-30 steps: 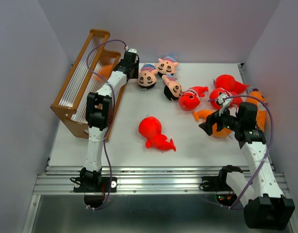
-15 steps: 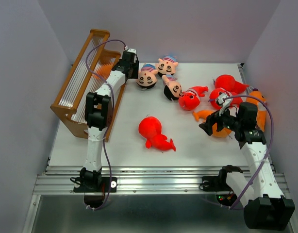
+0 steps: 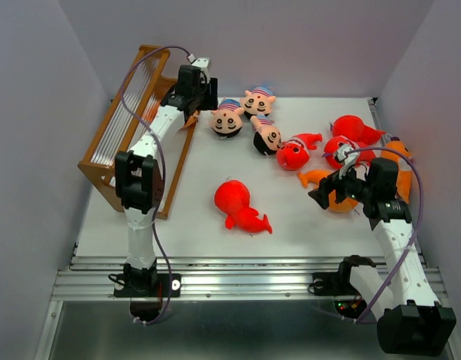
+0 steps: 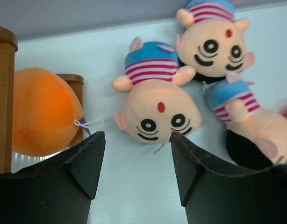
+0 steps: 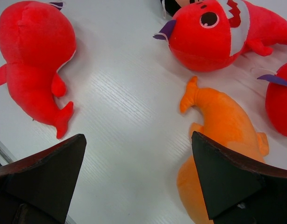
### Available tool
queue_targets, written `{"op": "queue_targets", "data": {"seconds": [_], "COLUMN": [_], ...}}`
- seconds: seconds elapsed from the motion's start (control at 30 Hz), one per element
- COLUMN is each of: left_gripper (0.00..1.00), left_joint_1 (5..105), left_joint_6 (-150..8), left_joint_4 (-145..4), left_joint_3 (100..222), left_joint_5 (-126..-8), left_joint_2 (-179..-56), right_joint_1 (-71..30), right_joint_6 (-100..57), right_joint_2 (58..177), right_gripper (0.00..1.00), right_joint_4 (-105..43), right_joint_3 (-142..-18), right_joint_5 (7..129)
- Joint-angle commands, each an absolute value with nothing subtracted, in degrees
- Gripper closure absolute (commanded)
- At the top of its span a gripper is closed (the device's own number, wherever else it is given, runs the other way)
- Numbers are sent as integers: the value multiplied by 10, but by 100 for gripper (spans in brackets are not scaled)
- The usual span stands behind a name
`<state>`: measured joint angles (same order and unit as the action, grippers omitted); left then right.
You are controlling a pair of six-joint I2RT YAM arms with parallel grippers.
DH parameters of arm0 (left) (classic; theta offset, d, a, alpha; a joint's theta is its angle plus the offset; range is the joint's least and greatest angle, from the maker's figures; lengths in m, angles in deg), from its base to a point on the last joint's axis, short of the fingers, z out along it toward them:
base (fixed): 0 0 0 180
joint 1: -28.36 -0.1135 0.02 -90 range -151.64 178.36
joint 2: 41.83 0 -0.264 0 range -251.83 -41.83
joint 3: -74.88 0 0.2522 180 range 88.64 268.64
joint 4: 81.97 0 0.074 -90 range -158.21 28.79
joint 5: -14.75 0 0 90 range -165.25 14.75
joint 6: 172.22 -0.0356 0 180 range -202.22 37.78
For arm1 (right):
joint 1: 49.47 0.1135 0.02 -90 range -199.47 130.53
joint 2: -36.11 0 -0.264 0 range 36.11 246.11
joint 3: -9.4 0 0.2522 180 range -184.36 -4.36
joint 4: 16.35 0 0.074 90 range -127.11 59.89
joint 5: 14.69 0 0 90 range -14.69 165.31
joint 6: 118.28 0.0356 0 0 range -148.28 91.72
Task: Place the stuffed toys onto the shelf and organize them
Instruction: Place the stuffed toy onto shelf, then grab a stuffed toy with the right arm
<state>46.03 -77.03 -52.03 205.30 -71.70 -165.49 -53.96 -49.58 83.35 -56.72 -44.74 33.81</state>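
My right gripper has its finger above the orange toy's thick rounded end [image 3: 341,204] [image 5: 191,186] on the right in the wrist view, so next it should lower toward that side over it.
The shelf [image 3: 133,120] stands tilted along the table's left side. My left gripper [image 3: 206,96] hovers by its far right end, open and empty [image 4: 138,135]. A round orange toy [image 4: 40,112] rests against the shelf's wooden posts, just left of the jaws. Three dolls with striped bodies [image 4: 155,109] [image 4: 213,42] [image 4: 248,121] lie ahead of it on the table. My right gripper [image 3: 324,193] is open wide [image 5: 138,135] over bare table beside an orange toy [image 5: 223,135]. A red toy [image 3: 242,206] lies mid-table.
More red toys [image 3: 296,152] [image 3: 354,129] [image 3: 343,148] and another orange one [image 3: 399,154] crowd the right back part of the table. Grey walls close in on three sides. A metal rail [image 3: 245,274] runs along the near edge.
My left arm's elbow has swung left over the shelf, and its gripper has drawn back slightly with the jaws a little wider. The right arm has not moved.
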Motion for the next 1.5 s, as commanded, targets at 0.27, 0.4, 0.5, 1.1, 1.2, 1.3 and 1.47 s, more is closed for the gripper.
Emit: {"op": "queue_targets", "data": {"seconds": [0.27, 0.4, 0.5, 1.1, 1.2, 1.3, 1.47], "left_gripper": [29, 22, 19, 16, 16, 16, 16], "left_joint_1": [493, 493, 493, 493, 492, 492, 493], "left_joint_6": [-712, -714, -734, -753, -751, -749, -746], "left_joint_4": [-729, -751, -747, -711, -710, -710, -711], "left_joint_3": [1643, 1483, 1427, 1287, 1289, 1290, 1290], "left_joint_5": [-668, -670, -673, -709, -696, -685, -674], "left_joint_2": [-1220, -1043, -970, -769, -771, -773, -773], "right_joint_1": [-541, -541, -541, -577, -577, -577, -577], "right_joint_6": [-502, -489, -502, -567, -613, -641, -646], "right_joint_2": [830, 830, 843, 1078, 1088, 1081, 1090], "right_gripper": [0, 0, 0, 0, 1, 1, 2], "right_joint_4": [-552, -566, -616, -718, -778, -799, -759], "right_joint_3": [-453, -483, -529, -738, -733, -697, -615], "right_joint_5": [373, 396, 427, 685, 619, 576, 599]}}
